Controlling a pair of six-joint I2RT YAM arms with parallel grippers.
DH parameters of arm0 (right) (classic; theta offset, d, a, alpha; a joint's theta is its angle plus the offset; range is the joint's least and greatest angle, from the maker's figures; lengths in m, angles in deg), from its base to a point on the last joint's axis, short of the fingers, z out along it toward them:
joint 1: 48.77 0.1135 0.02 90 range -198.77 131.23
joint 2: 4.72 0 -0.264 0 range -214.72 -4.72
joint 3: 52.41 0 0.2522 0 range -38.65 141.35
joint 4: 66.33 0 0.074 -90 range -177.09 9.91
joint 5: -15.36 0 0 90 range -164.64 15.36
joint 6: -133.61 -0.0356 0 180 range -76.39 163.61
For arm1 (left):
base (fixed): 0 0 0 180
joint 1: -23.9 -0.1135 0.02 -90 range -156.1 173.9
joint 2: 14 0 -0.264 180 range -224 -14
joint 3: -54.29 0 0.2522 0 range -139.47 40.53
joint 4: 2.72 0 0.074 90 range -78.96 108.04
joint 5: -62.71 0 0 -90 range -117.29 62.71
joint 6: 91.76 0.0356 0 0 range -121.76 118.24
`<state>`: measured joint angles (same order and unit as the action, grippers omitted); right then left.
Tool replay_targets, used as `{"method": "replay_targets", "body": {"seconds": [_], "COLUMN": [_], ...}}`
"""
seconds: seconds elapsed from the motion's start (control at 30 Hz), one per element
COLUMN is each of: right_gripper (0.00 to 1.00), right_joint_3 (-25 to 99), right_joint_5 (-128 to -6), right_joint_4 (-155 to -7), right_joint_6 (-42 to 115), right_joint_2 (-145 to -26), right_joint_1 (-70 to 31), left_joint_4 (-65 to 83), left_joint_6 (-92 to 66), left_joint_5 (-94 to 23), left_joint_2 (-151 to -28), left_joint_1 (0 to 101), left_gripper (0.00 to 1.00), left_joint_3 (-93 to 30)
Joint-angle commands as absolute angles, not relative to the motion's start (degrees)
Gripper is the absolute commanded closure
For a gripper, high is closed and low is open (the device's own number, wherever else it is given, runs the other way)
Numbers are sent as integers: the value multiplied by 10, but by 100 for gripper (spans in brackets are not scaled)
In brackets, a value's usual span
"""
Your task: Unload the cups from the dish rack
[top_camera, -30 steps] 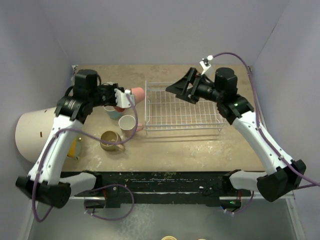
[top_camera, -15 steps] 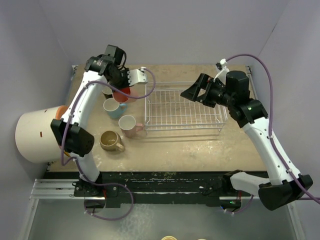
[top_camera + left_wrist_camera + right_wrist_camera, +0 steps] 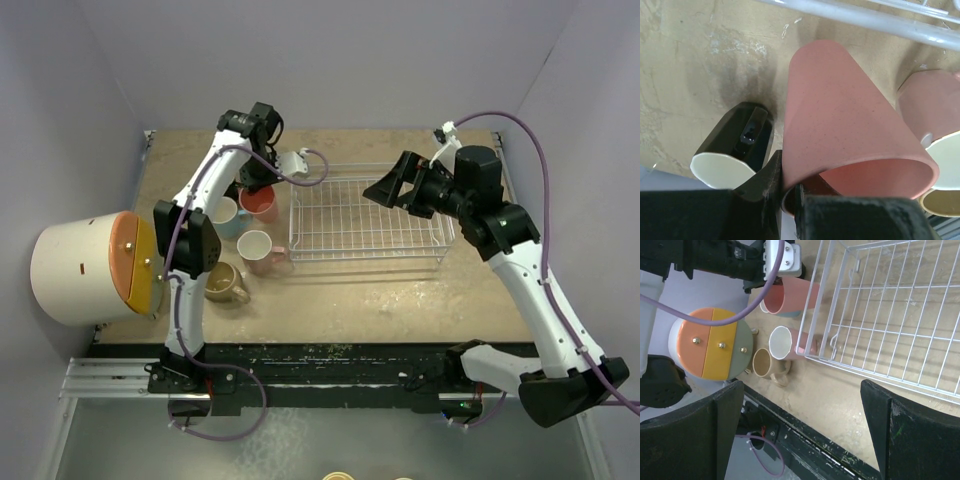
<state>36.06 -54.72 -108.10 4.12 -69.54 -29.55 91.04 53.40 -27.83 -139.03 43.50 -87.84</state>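
Observation:
My left gripper should bring the tumbler (image 3: 260,204) down to the table beside the dish rack, then let go of the tumbler's rim.
My left gripper (image 3: 259,188) is shut on the rim of the coral tumbler (image 3: 260,204), one finger inside and one outside (image 3: 771,172). The tumbler (image 3: 850,120) is held upright just left of the dish rack (image 3: 365,215), which holds no cups. I cannot tell whether its base touches the table. The black mug (image 3: 732,152) stands right beside it. The light blue mug (image 3: 222,213), pale pink mug (image 3: 257,248) and tan mug (image 3: 222,283) stand on the table nearby. My right gripper (image 3: 386,190) is open and empty above the rack (image 3: 880,315).
A big white cylinder with an orange and yellow face (image 3: 90,265) lies at the left edge of the table. The rack's left rail (image 3: 865,15) runs close to the right of the tumbler. The cups crowd the strip between the cylinder and the rack.
My left arm has lowered the coral tumbler among the other cups just left of the rack. My right gripper drew back slightly to the right.

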Motion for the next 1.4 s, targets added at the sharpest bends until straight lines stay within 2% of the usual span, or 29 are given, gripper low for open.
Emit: {"method": "replay_targets", "body": {"seconds": [0.0,0.53,0.63,0.8,0.83,0.97,1.0,1.03,1.07,1.23,1.37], "right_gripper": [0,0,0,0,0,0,0,0,0,0,0], "right_joint_3": [365,351,354,357,358,358,361,364,368,404,426], "right_joint_5": [-555,-539,-539,-537,-537,-538,-542,-546,-553,-615,-713], "right_joint_4": [-1072,-1056,-1056,-1057,-1057,-1058,-1060,-1064,-1070,-1109,-1136], "right_joint_6": [44,24,25,24,25,26,29,33,38,79,111], "right_joint_2": [-682,-674,-675,-675,-675,-676,-677,-679,-681,-692,-681], "right_joint_1": [-295,-295,-295,-295,-295,-295,-295,-296,-295,-295,-295], "left_joint_4": [917,886,879,868,863,848,850,851,852,810,622], "left_joint_6": [520,521,520,518,518,520,521,522,522,509,476], "left_joint_5": [-272,-305,-301,-295,-294,-294,-294,-296,-296,-281,-225], "left_joint_2": [-1395,-1430,-1428,-1425,-1422,-1397,-1392,-1386,-1377,-1307,-1178], "left_joint_1": [434,436,437,438,438,439,440,440,440,439,440], "left_gripper": [100,99,74,50,40,26,18,14,3,1,1], "left_joint_3": [-910,-873,-872,-874,-875,-885,-891,-898,-903,-891,-741]}}
